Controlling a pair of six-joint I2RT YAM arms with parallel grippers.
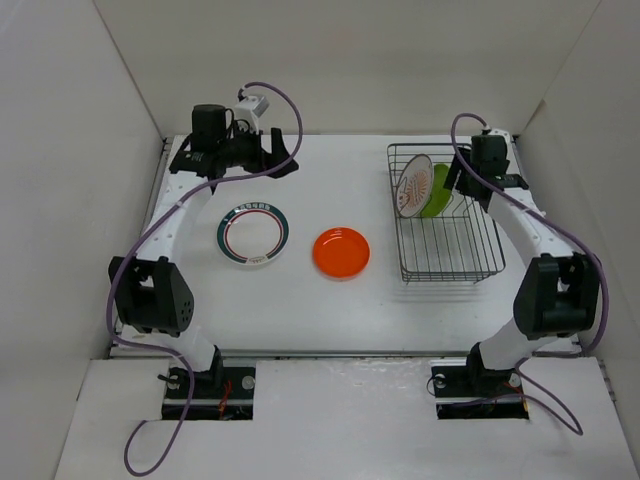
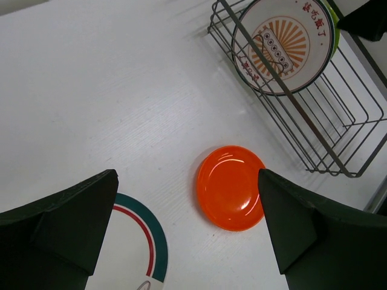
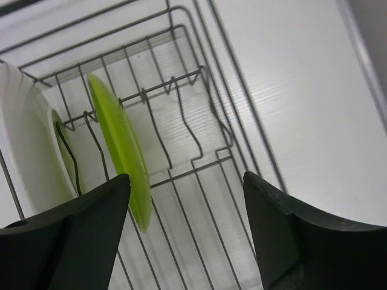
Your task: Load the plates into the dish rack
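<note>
My left gripper will go down, back and to the right in the top view, onto the orange plate's closest rim (image 1: 320,239), because that plate still lies flat outside the rack (image 1: 452,277).
The black wire dish rack (image 1: 452,277) stands at the right, with the sunburst white plate (image 1: 411,187) and the lime green plate (image 1: 437,191) upright in its far end. The orange plate (image 1: 341,252) lies flat mid-table. The ringed white plate (image 1: 253,234) lies flat to its left. My left gripper (image 1: 282,152) hovers open and empty at the far left, above and behind the ringed plate (image 2: 136,241); the left wrist view also shows the orange plate (image 2: 230,187). My right gripper (image 1: 460,176) is open and empty over the rack, just right of the lime plate (image 3: 121,148).
White walls enclose the table on three sides. The rack's near half (image 3: 199,229) holds only bare wire prongs. The rack's right side sits close to the table's right edge (image 1: 515,200). Both arm bases stand at the near edge.
</note>
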